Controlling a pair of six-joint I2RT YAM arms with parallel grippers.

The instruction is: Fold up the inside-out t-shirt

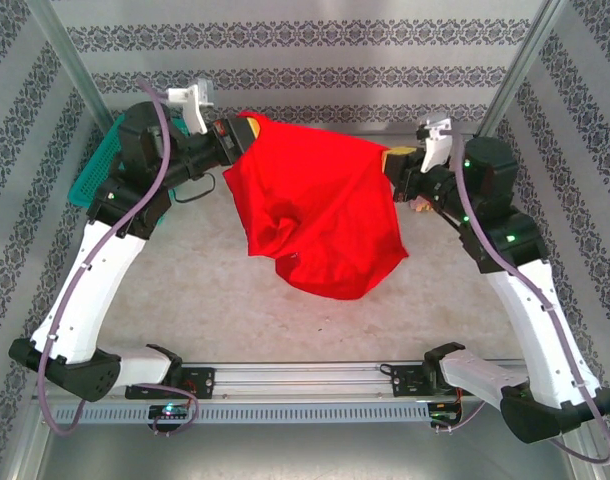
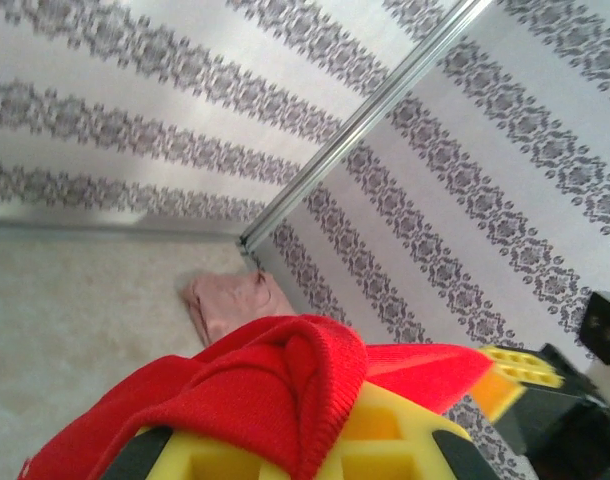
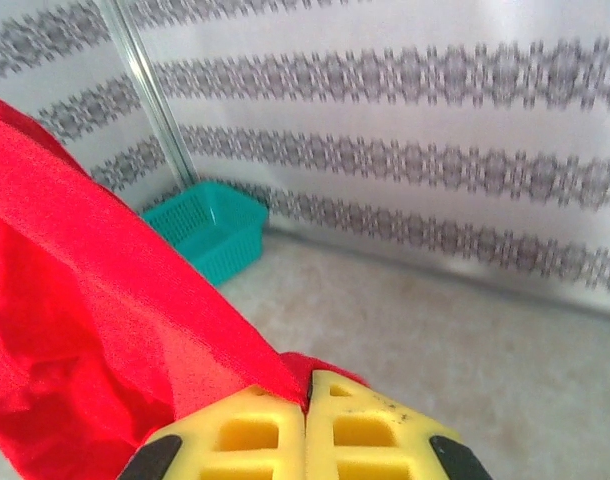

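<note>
My right gripper carries the t-shirt's edge outward toward the patterned back wall (image 1: 373,96) (image 3: 385,155) next and then releases that edge, since the t-shirt sags in folds.
The inside-out t-shirt (image 1: 320,205) is bright red and hangs stretched between both arms above the table, its lower part sagging in folds toward the tabletop. My left gripper (image 1: 243,135) is shut on the shirt's upper left corner; in the left wrist view a ribbed red hem (image 2: 295,385) bunches over the yellow fingers (image 2: 385,435). My right gripper (image 1: 390,165) is shut on the shirt's upper right edge; in the right wrist view the red cloth (image 3: 105,300) runs into the closed seam between the yellow fingers (image 3: 370,430).
A teal basket (image 1: 103,160) sits at the back left behind the left arm, also seen as a teal basket (image 3: 210,225) against the patterned wall. A pale pink shirt (image 2: 235,303) lies crumpled at the back right corner. Metal frame posts stand at the corners.
</note>
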